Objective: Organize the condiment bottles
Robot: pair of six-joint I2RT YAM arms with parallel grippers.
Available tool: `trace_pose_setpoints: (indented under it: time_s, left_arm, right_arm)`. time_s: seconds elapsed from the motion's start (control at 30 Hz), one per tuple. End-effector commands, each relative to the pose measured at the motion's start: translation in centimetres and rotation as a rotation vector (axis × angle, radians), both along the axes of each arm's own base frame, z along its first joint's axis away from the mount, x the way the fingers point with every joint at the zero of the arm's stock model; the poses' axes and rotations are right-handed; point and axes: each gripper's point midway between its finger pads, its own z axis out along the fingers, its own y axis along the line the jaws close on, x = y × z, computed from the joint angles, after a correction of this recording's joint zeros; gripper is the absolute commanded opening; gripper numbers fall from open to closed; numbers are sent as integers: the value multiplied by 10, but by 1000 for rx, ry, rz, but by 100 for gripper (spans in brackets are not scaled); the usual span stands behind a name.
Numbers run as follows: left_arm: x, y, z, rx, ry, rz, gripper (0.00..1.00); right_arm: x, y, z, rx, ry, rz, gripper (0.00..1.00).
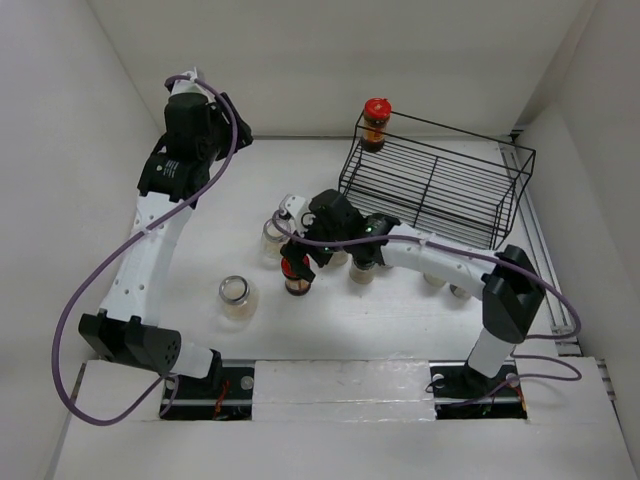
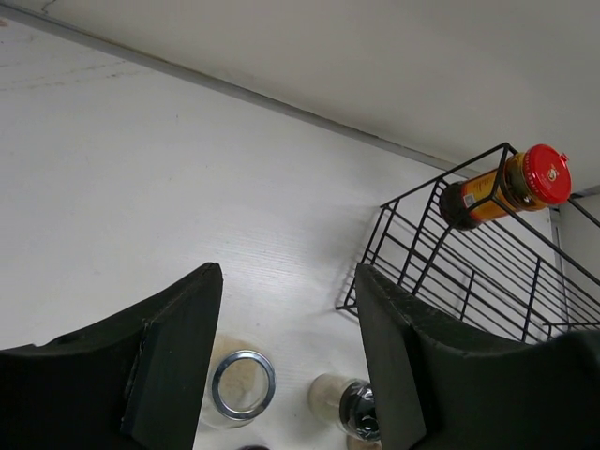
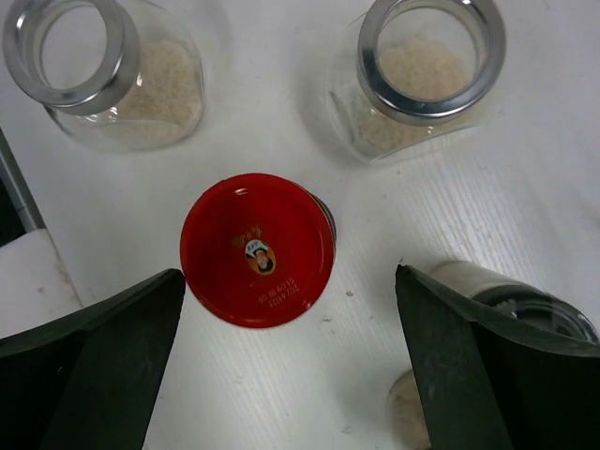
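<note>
My right gripper should move down and to the left in the right wrist view, around the red lid (image 3: 258,248), because the lid is off-center between the open fingers.
A red-lidded jar (image 1: 296,272) stands on the white table, and my right gripper (image 1: 308,258) hovers open right over it. In the right wrist view the red lid (image 3: 258,248) lies between the spread fingers (image 3: 112,366), nearer the left one, untouched; my right gripper (image 3: 287,291) is empty. Two silver-rimmed jars (image 3: 103,80) (image 3: 422,80) stand beyond it, and a dark-lidded jar (image 3: 525,300) is partly hidden by the right finger. Another red-lidded jar (image 1: 375,123) stands in the rack's far left corner. My left gripper (image 1: 232,128) is open, empty and high at the back left.
The black wire rack (image 1: 440,185) stands at the back right; it also shows in the left wrist view (image 2: 469,272). A silver-rimmed jar (image 1: 237,297) stands alone at front left. More jars (image 1: 445,285) line up under the right arm. White walls enclose the table.
</note>
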Motion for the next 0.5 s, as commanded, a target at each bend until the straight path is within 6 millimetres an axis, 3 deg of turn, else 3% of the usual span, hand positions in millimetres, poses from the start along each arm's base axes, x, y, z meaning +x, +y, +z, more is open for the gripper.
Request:
trace_pose_setpoints:
  time_s: [0.0, 0.13, 0.2, 0.23, 0.33, 0.37, 0.43, 0.47]
  left_arm:
    - [-4, 5, 32, 11, -82, 14, 54]
    - [-2, 4, 28, 19, -73, 2, 54]
    - [-2, 4, 28, 19, -73, 2, 54]
    - [-2, 4, 28, 19, -73, 2, 54]
    - [-1, 3, 19, 24, -54, 2, 54]
    - [-1, 3, 19, 24, -54, 2, 54]
    - [-4, 2, 17, 22, -49, -7, 54]
    - [-3, 2, 11, 25, -35, -7, 54]
  right_arm:
    - [-8, 31, 1, 44, -19, 71, 100]
    - [-13, 40, -20, 14, 7, 65, 100]
    - [-2, 42, -14, 34, -27, 18, 98]
    - [-2, 40, -23, 30, -11, -6, 91]
    - [9, 40, -24, 47, -41, -65, 72]
    - [8, 40, -24, 52, -31, -74, 61]
    - [9, 38, -12, 63, -45, -82, 57]
    - [11, 36, 9, 90, -71, -95, 51]
